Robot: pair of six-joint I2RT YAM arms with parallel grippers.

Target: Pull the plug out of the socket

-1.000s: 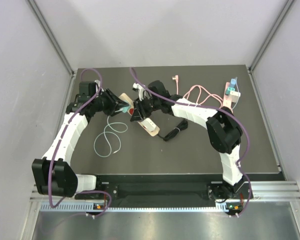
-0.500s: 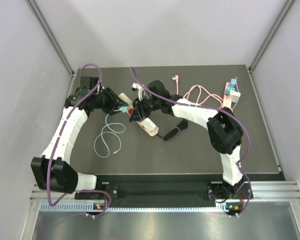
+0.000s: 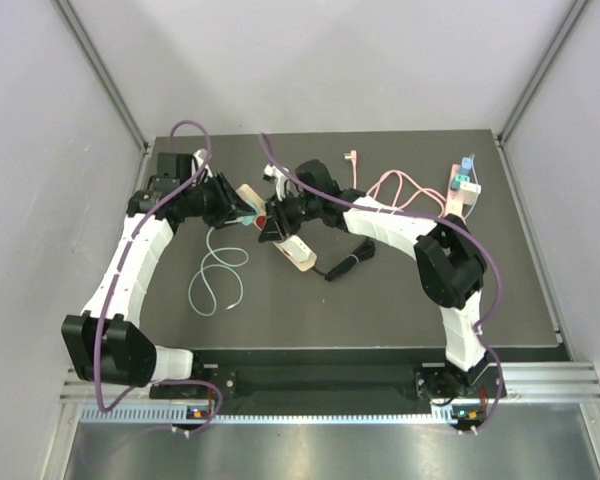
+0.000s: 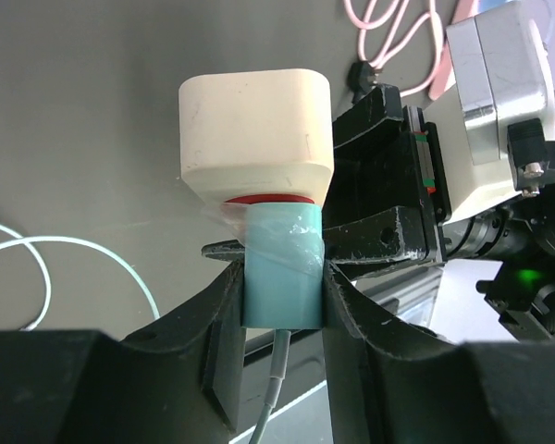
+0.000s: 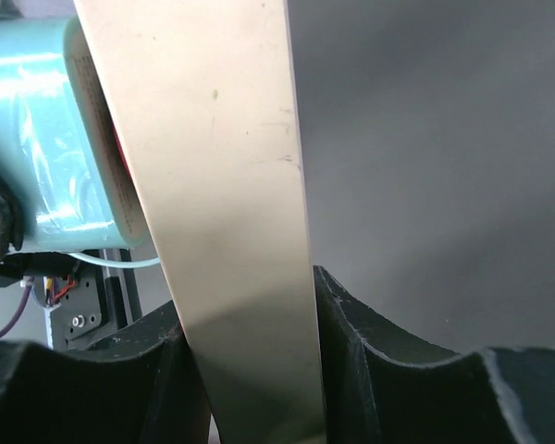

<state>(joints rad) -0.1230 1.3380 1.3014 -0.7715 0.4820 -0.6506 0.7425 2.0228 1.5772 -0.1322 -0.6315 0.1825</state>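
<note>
The plug comes free next as my left gripper draws away from the socket and down, since open tabletop lies below and to its left in the top view.
A beige socket strip [image 3: 292,247] lies slantwise at the table's middle. A teal plug [image 3: 247,219] sits in its far left end. My left gripper [image 3: 236,210] is shut on the teal plug [image 4: 282,268], which is seated against the cream socket [image 4: 256,120], with a red ring [image 4: 269,198] showing between them. A pale cable [image 4: 272,396] leaves the plug. My right gripper [image 3: 274,226] is shut on the socket strip [image 5: 231,185], and the teal plug [image 5: 37,157] shows at the left of that view. The two grippers face each other closely.
A pale cable [image 3: 218,281] loops on the table at front left. A black cable [image 3: 348,262] lies right of the strip. A pink cable [image 3: 400,186] and a second strip with plugs [image 3: 462,188] lie at the back right. The enclosure walls stand close on both sides.
My left arm has shifted slightly back and to the left, holding the plug. The right gripper has stayed on the strip. The plug still sits in the socket.
</note>
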